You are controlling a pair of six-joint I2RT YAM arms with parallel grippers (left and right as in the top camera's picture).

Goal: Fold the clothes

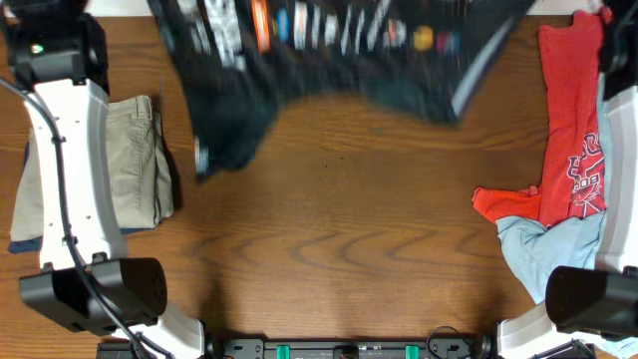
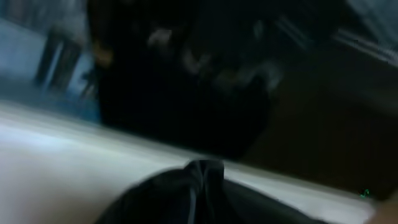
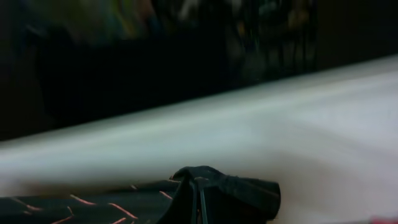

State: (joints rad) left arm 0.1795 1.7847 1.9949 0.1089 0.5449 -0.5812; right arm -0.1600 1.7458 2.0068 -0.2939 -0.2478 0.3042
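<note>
The left gripper will sweep the hanging jersey back and down and let go of it, because the table (image 1: 204, 199) beside the tan trousers is bare below and back from the gripper.
The black jersey (image 1: 329, 60) with orange lines and white-and-orange lettering hangs lifted over the far edge of the table, blurred by motion. One sleeve droops at the left (image 1: 214, 150). In the left wrist view, my left gripper (image 2: 200, 186) is shut on a bunched fold of the jersey (image 2: 168, 202), which hides the fingers. In the right wrist view, my right gripper (image 3: 199, 196) is shut on a jersey edge (image 3: 242, 190) with orange lines. Neither gripper's fingers show in the overhead view.
Folded tan trousers (image 1: 135, 160) lie at the left beside my left arm. A red shirt (image 1: 573, 130) and a light blue garment (image 1: 543, 244) lie at the right edge. Bare wooden table (image 1: 339, 239) shows in the middle and front.
</note>
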